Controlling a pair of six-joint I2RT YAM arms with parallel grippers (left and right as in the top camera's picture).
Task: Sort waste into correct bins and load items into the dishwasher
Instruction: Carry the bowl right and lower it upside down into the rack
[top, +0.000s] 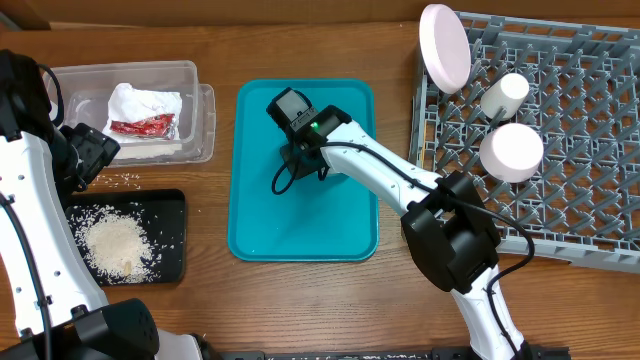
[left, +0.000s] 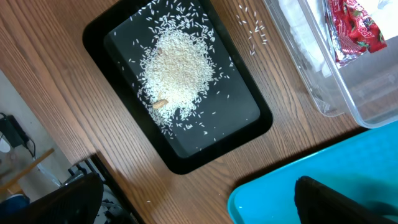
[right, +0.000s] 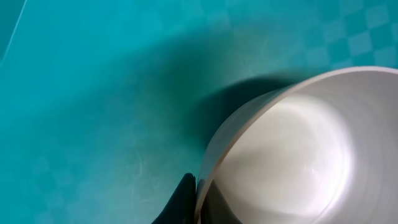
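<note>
The rack wires beside the white cup are empty, so I will raise my right gripper rightward in the overhead view, tilt it over them and release.
My right gripper (top: 300, 155) is low over the teal tray (top: 350, 220) and hides the bowl from above. In the right wrist view it (right: 198, 186) is shut on the rim of a white bowl (right: 292, 143); one finger is outside the wall, the other inside. The grey dish rack (top: 560, 130) holds a pale plate (top: 445, 45), a white cup (top: 505, 93) and a small white bowl (top: 512, 152). My left gripper (top: 90, 155) hangs open and empty between the clear tub (top: 195, 110) and the black tray (top: 170, 210).
The tub holds white napkins (top: 140, 100) and a red wrapper (top: 140, 127). Rice (top: 115, 245) is piled in the black tray, and a few grains (top: 125, 180) lie on the wood beside it. The rack's left edge stands close to the teal tray.
</note>
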